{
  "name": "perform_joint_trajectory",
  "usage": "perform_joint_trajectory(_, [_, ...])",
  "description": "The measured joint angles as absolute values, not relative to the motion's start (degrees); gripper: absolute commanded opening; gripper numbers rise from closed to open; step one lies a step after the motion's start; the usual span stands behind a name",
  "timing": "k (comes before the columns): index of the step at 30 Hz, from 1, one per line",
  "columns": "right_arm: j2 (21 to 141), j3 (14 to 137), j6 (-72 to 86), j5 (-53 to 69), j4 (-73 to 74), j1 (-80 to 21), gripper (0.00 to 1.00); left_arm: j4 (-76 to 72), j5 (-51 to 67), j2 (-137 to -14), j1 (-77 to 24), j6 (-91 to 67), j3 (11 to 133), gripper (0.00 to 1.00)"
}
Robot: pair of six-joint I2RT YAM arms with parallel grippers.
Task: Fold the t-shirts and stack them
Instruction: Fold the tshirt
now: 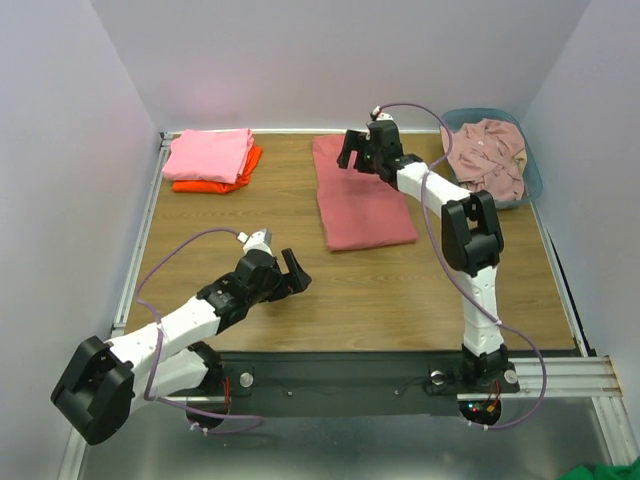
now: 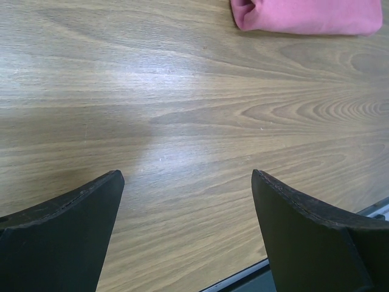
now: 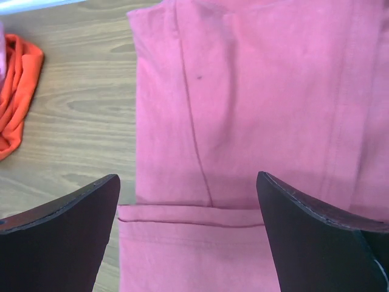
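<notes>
My left gripper moves outward and to its right in the top view next and lowers onto the coral-red t-shirt's nearest corner (image 1: 331,246) (image 2: 243,25), since the corner lies that way.
A dusty coral-red t-shirt (image 1: 360,195) lies folded into a long strip in the middle of the wooden table (image 1: 400,280); in the right wrist view this same coral-red t-shirt (image 3: 255,103) fills the frame. My right gripper (image 1: 356,152) hangs open over its far end, nothing between its fingers (image 3: 307,234). A folded bright pink t-shirt (image 1: 207,155) rests on a folded orange t-shirt (image 1: 232,180) at the back left. A pale dusty-pink t-shirt (image 1: 487,155) lies crumpled in the basket (image 1: 532,180). My left gripper (image 1: 292,270) stands open above bare wood at the front left.
The blue-grey basket stands at the back right corner. White walls enclose the table on three sides. A metal rail (image 1: 400,375) runs along the near edge. The coral-red t-shirt's near end (image 2: 307,15) shows at the top of the left wrist view.
</notes>
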State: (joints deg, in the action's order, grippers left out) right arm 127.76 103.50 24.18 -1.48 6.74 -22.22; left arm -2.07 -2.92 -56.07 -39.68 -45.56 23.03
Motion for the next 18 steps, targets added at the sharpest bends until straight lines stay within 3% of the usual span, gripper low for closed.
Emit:
perform_joint_trajectory(4, [126.2,102.7,24.0,-3.5,6.5,-21.8,1.00,-1.7,-3.3,-56.3,-39.7,-45.5,23.7,0.98])
perform_joint_trajectory(11, [99.8,69.9,31.3,-8.4,6.9,-19.8,1.00,-4.8,-3.4,-66.8,-39.7,-43.3,32.0,0.98])
perform_joint_trajectory(15, [87.4,56.1,36.8,-3.9,6.4,-12.9,1.00,-6.3,-2.0,-77.6,-39.3,-40.9,40.8,0.82])
perform_joint_trajectory(17, [85.1,51.3,38.4,-3.1,5.9,-10.6,1.00,-7.4,-1.3,-84.0,-39.2,-39.9,45.7,0.79])
perform_joint_trajectory(18, [84.4,49.0,39.2,-2.7,6.3,-10.0,0.99,-7.8,-0.8,-86.5,-39.2,-39.6,47.5,0.72])
